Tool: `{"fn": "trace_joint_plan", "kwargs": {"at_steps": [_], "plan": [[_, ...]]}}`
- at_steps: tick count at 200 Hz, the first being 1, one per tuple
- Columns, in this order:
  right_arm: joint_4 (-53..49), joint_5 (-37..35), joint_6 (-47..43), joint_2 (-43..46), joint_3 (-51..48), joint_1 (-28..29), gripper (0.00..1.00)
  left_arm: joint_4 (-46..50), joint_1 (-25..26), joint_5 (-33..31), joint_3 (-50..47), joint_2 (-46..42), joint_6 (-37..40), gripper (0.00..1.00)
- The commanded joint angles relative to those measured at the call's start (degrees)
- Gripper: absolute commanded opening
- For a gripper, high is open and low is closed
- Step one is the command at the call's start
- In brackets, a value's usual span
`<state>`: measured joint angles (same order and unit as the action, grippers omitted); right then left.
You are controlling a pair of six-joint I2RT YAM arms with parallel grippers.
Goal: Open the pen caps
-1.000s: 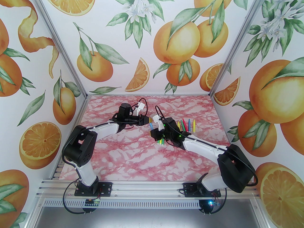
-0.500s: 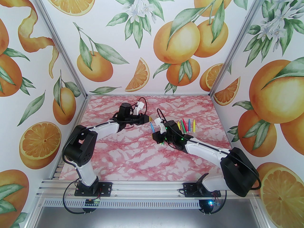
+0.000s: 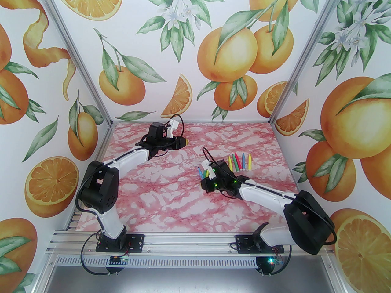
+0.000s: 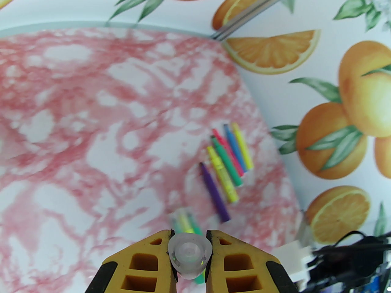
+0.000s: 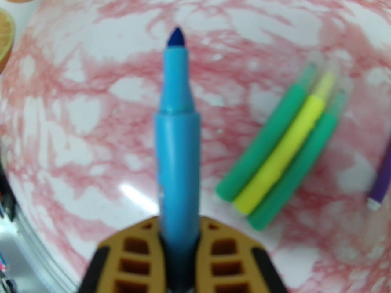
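My left gripper is going to tilt downward next and lower back to release the translucent cap, because empty pink table lies below.
My left gripper (image 4: 190, 235) is shut on a clear, translucent pen cap (image 4: 190, 256), seen end-on between the yellow fingers. In the top view that gripper (image 3: 184, 141) hangs over the far middle of the table. My right gripper (image 5: 178, 224) is shut on the barrel of a blue marker (image 5: 177, 133) whose dark blue tip is bare and points away. From above, this gripper (image 3: 204, 176) and its blue marker (image 3: 200, 172) sit right of centre, well apart from the left gripper. Beside it lie two green markers and a yellow one (image 5: 281, 160) with clear caps on.
A row of several coloured markers (image 3: 239, 161) lies on the pink marbled table (image 3: 171, 206) behind the right wrist; a purple one (image 4: 214, 192) lies at its near end. Patterned walls close the back and sides.
The left gripper has drawn back a little to the left with the clear cap. The right gripper has moved right and nearer with the blue marker, so the gap between them has widened.
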<state>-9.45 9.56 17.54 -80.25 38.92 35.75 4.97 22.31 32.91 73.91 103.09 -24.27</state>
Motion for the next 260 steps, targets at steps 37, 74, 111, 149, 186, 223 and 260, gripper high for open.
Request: {"fn": "trace_joint_plan", "kwargs": {"at_steps": [37, 74, 111, 149, 186, 223, 260], "plan": [[-0.39, -14.3, 5.22, -2.3, 3.77, -5.01, 0.0, 25.68, 0.0, -17.16, 5.08, 0.55, 16.42, 0.0], [-1.27, -19.24, 8.02, -4.83, 5.82, -7.53, 0.0, 31.19, -0.06, -24.92, 6.15, 4.42, 18.9, 0.0], [-3.46, -23.81, 10.05, -8.14, 7.21, -8.25, 0.0, 31.99, -0.07, -28.28, 6.07, 7.17, 19.32, 0.0], [-3.73, -24.35, 10.77, -11.68, 8.44, -9.07, 0.0, 32.6, -0.16, -30.73, 6.73, 9.57, 19.77, 0.0], [-4.12, -23.41, 10.82, -14.82, 10.32, -10.16, 0.0, 33.04, -0.42, -32.43, 6.99, 11.49, 20.16, 0.0], [-5.0, -22.19, 10.41, -17.69, 11.87, -10.79, 0.0, 33.17, -0.68, -33.53, 7.21, 13.0, 20.33, 0.04], [-6.29, -22.68, 9.25, -18.97, 12.57, -11.06, 0.0, 33.32, -1.03, -34.34, 7.64, 14.11, 20.73, 0.09]]}}
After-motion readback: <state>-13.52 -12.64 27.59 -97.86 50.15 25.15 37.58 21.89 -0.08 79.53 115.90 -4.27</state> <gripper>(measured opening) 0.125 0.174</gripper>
